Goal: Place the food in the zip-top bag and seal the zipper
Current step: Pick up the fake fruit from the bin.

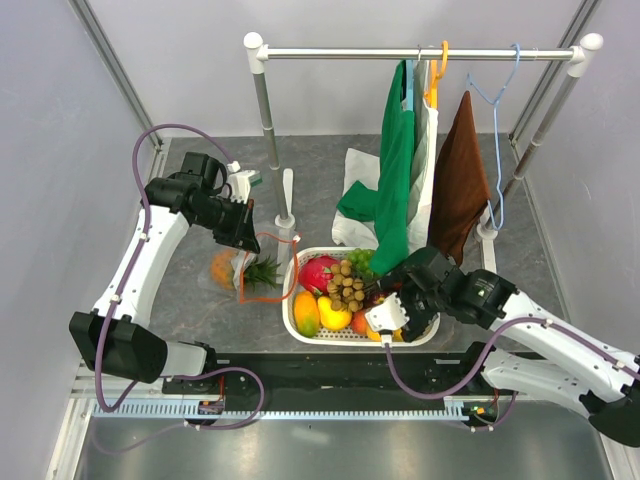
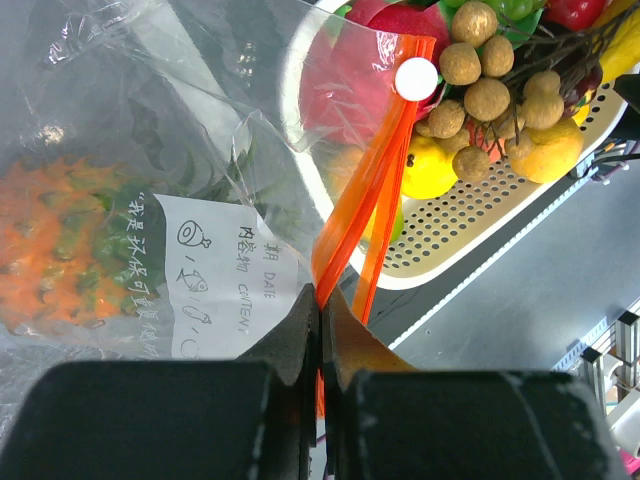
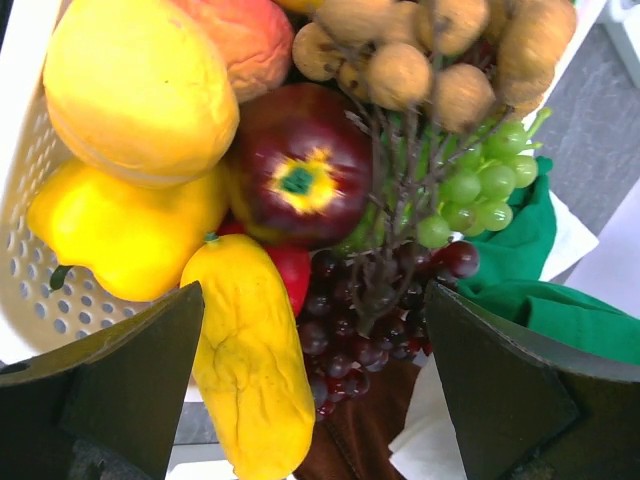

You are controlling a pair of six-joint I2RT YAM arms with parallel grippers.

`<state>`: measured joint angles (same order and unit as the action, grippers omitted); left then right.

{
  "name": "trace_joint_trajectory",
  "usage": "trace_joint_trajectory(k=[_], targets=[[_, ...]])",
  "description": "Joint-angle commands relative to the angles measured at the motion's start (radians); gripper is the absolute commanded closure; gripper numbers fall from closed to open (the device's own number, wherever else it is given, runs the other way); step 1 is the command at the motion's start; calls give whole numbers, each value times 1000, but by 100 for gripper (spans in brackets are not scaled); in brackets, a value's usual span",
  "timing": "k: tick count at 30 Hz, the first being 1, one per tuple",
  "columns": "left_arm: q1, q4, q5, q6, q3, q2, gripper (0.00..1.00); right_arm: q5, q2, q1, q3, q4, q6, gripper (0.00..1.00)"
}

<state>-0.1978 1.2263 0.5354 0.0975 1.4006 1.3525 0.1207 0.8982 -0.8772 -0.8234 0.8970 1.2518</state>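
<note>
The long yellow fruit [image 3: 250, 370] lies nearer one finger of the right gripper, so the robot will move that gripper to the left in the wrist view and lower it to straddle the fruit.
The clear zip-top bag [image 1: 240, 272] lies left of the basket with the orange pineapple [image 1: 224, 267] inside it, its green crown [image 1: 264, 270] towards the basket. My left gripper [image 1: 240, 232] is shut on the bag's orange-red zipper strip [image 2: 345, 225] at the mouth. The white slider tab [image 2: 417, 77] sits at the strip's far end. The pineapple [image 2: 60, 250] shows behind the plastic, beside the white label [image 2: 215, 275]. My right gripper [image 1: 392, 322] hangs open and empty over the basket, with a long yellow fruit [image 3: 250, 370] and dark grapes [image 3: 385, 300] between its fingers [image 3: 130, 390].
The white slotted basket [image 1: 300, 325] holds yellow lemon-like pieces [image 3: 120, 230], a dark red apple [image 3: 300, 160], brown longans [image 1: 348, 282] and green grapes [image 3: 480, 190]. A clothes rack [image 1: 420, 52] at the back carries green [image 1: 392, 190], white and brown cloths [image 1: 458, 180]; its left pole [image 1: 268, 140] stands behind the bag.
</note>
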Motion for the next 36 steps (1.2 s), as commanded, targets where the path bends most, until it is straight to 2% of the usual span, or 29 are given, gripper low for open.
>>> trace_joint_trajectory(k=[1,7,18,24,27,34,36], targets=[[1,-16,38,-7,6,-15,98,42,-28,12,-20,15,18,2],[1,-16,41,-8,6,-15,98,62,-42,14,-26,180,110,2],[1,-16,44,-7,6,-18,98,-3,73,46,-14,175,75,7],[1,-16,49,-10,6,-18,98,23,139,90,-45,166,38,12],[1,-16,49,-9,11,-13,98,23,157,106,-40,148,54,17],[1,-13,41,-5,8,-23,98,45,157,116,-91,155,0,50],[1,-13,43,-7,9,-21,98,60,137,116,-144,195,-11,53]])
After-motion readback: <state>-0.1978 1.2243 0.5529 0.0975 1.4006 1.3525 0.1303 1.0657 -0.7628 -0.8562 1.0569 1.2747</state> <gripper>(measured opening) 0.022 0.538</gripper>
